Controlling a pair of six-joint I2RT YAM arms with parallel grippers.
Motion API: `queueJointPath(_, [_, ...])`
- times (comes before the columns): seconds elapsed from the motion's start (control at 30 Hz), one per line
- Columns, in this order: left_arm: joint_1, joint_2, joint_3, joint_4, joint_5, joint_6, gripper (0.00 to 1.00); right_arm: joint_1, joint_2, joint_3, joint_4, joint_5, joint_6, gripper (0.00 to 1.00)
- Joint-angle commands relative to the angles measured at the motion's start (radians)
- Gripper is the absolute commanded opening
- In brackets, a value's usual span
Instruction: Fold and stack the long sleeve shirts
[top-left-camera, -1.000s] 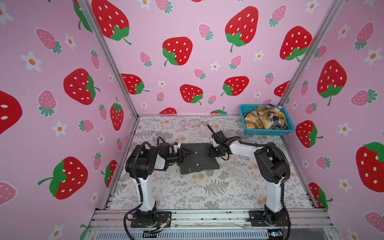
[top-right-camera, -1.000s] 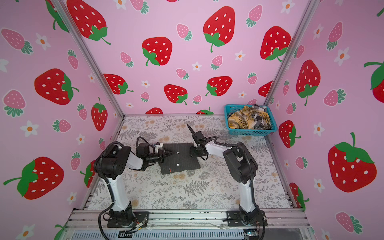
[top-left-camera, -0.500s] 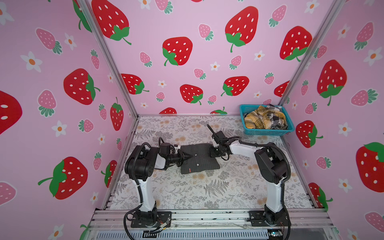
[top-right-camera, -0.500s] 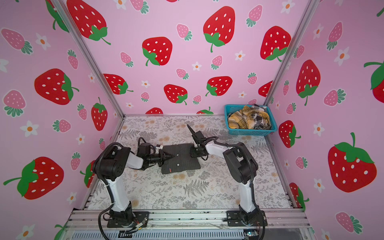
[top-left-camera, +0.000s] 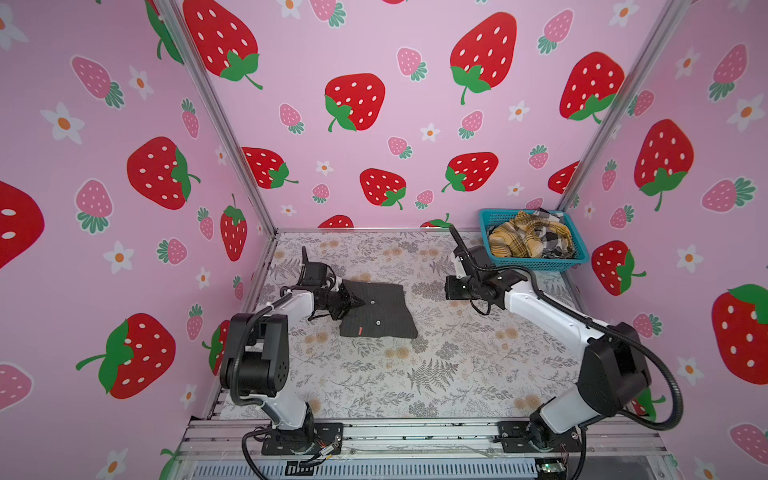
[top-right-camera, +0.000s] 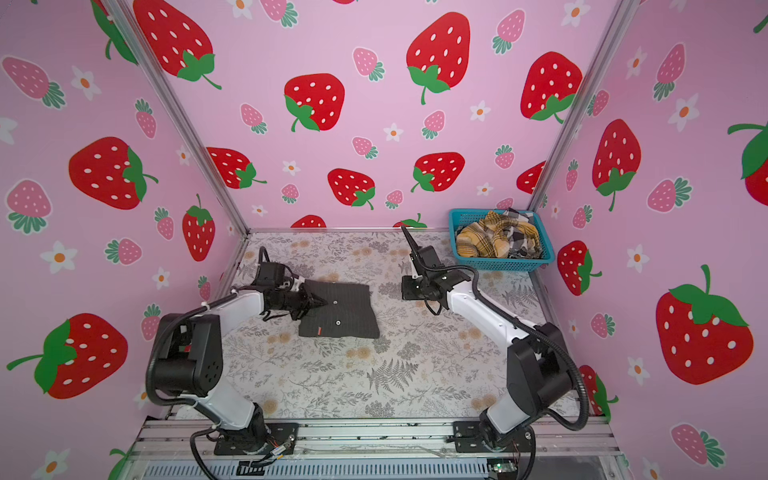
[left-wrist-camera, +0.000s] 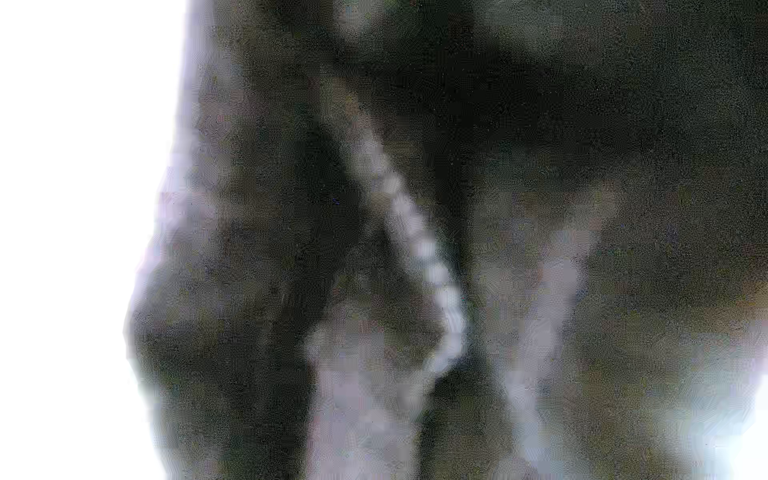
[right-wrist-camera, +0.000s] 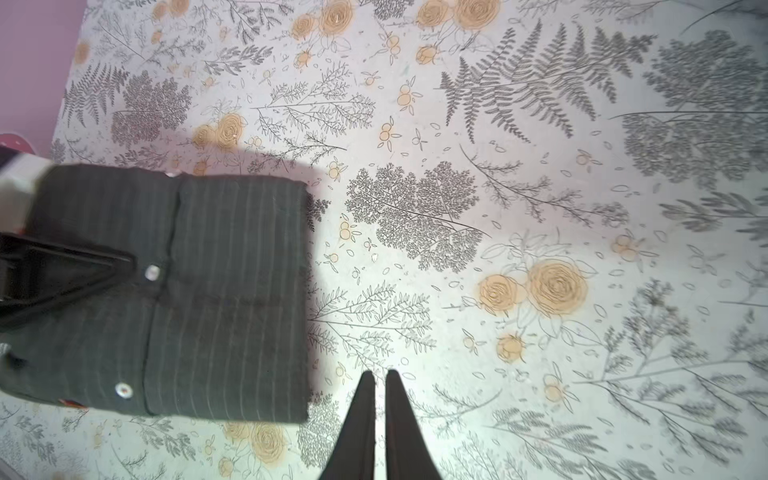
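The bare tabletop between shirt and front bar lies back from my left gripper, so that gripper will next lift the shirt, move it back, and release it.
A dark pinstriped long sleeve shirt is held up, folded into a rectangle, over the table's left half. My left gripper lies low over its left part near a small button, jaws shut to a point on the cloth. In the right wrist view the same gripper holds the shirt up. The left wrist view is filled with blurred dark cloth. My right gripper hovers over bare table just right of the shirt, shut with only a thin slit and holding nothing.
A teal basket in the back right corner holds a crumpled mustard plaid shirt and a black-white check one. Pink strawberry walls close the table on three sides. A metal rail runs along the front.
My left gripper closed on the shirt's left part and drew up and back leftward, the shirt lifting with it. My right gripper left the shirt's right edge and pulled away to the right.
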Motion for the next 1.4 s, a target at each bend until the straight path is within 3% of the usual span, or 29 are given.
queueJointPath(0.0, [0.008,-0.096,0.174,-0.402,-0.247,0.211,0.00,0.000,-0.042,-0.061,-0.061,0.010,0.008,0.11])
queueJointPath(0.17, [-0.026,-0.142,0.439,-0.762,-0.771,0.356,0.00,0.000,-0.110,-0.132,-0.026,-0.016,0.036,0.11])
queueJointPath(0.3, [-0.113,-0.107,0.556,-0.932,-1.066,0.406,0.00,-0.012,-0.148,-0.188,0.021,-0.027,0.050,0.11])
queueJointPath(0.43, [-0.238,-0.008,0.540,-1.034,-1.279,0.315,0.00,-0.067,-0.192,-0.250,0.073,-0.068,0.078,0.10])
queueJointPath(0.63, [-0.492,0.154,0.459,-1.002,-1.291,0.095,0.00,-0.166,-0.282,-0.344,0.093,-0.125,0.057,0.09])
queueJointPath(0.67, [-0.542,0.207,0.469,-0.999,-1.270,0.062,0.07,-0.178,-0.297,-0.366,0.097,-0.133,0.049,0.10])
queueJointPath(0.7, [-0.592,0.255,0.490,-0.998,-1.248,0.030,0.22,-0.189,-0.310,-0.382,0.100,-0.135,0.041,0.10])
queueJointPath(0.8, [-0.794,0.434,0.634,-1.060,-1.240,-0.073,0.91,-0.210,-0.347,-0.432,0.092,-0.113,0.017,0.13])
queueJointPath(0.83, [-0.856,0.501,0.709,-1.092,-1.220,-0.099,0.99,-0.219,-0.364,-0.451,0.088,-0.105,0.015,0.16])
queueJointPath(1.0, [-1.035,0.628,1.019,-1.147,-1.073,-0.150,0.99,-0.277,-0.481,-0.510,0.040,-0.092,0.018,0.47])
queueJointPath(1.1, [-1.047,0.564,1.093,-1.157,-1.002,-0.167,0.99,-0.287,-0.528,-0.511,-0.002,-0.083,0.014,0.56])
queueJointPath(1.2, [-1.014,0.380,0.988,-1.115,-1.037,-0.175,0.99,-0.286,-0.539,-0.504,-0.005,-0.130,0.012,0.55])
queueJointPath(1.3, [-0.842,0.153,0.753,-1.032,-1.054,-0.136,0.99,-0.255,-0.510,-0.508,0.051,-0.235,0.024,0.53])
queueJointPath(1.37, [-0.631,0.001,0.571,-0.919,-0.969,-0.074,0.98,-0.148,-0.454,-0.487,0.100,-0.249,0.043,0.53])
